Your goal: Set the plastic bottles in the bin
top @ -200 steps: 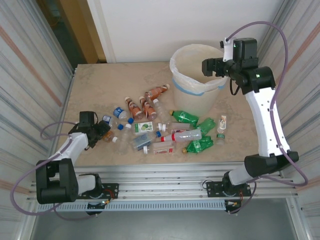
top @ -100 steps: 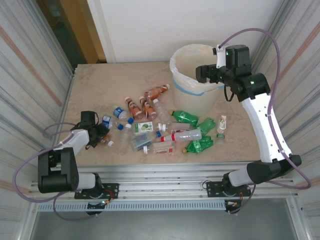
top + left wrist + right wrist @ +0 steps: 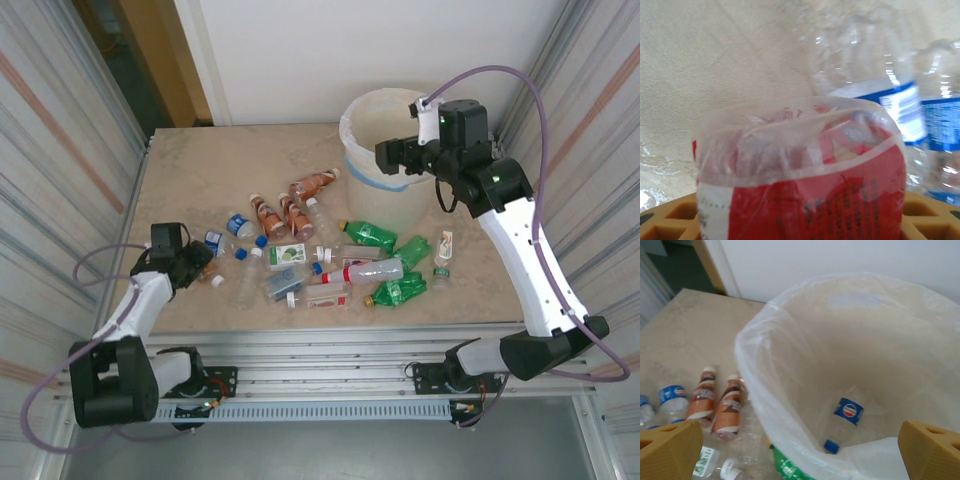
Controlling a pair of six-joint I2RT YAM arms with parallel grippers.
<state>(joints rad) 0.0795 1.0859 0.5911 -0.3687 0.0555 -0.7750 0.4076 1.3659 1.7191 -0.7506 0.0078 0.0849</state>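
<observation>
The white cap (image 3: pixel 217 281) sticks out free of my left gripper's fingers. My right gripper should next move back from the bin (image 3: pixel 400 205) and down across the pile of bottles to it.
In the left wrist view a crushed clear bottle with a red label (image 3: pixel 800 175) fills the space between my left gripper's (image 3: pixel 800 222) yellow pads, which press on it. From above, that gripper (image 3: pixel 196 263) sits at the left edge of the bottle pile, low over the table. Several plastic bottles lie mid-table: brown ones (image 3: pixel 290 208), green ones (image 3: pixel 372 235), and a clear one with a red band (image 3: pixel 360 272). My right gripper (image 3: pixel 392 155) hangs open over the bin (image 3: pixel 400 205), nothing between its fingers. Inside the lined bin (image 3: pixel 752 370) lies a clear bottle with a blue label (image 3: pixel 846 414).
Clear bottles with blue labels (image 3: pixel 905 110) lie just beyond the held one. Corrugated walls close in the table (image 3: pixel 200 170) on the left and right. A small clear bottle (image 3: pixel 444 246) lies to the right of the pile.
My left gripper has closed on the red-labelled bottle and risen slightly. The right arm has swung left, so its gripper is further over the bin.
</observation>
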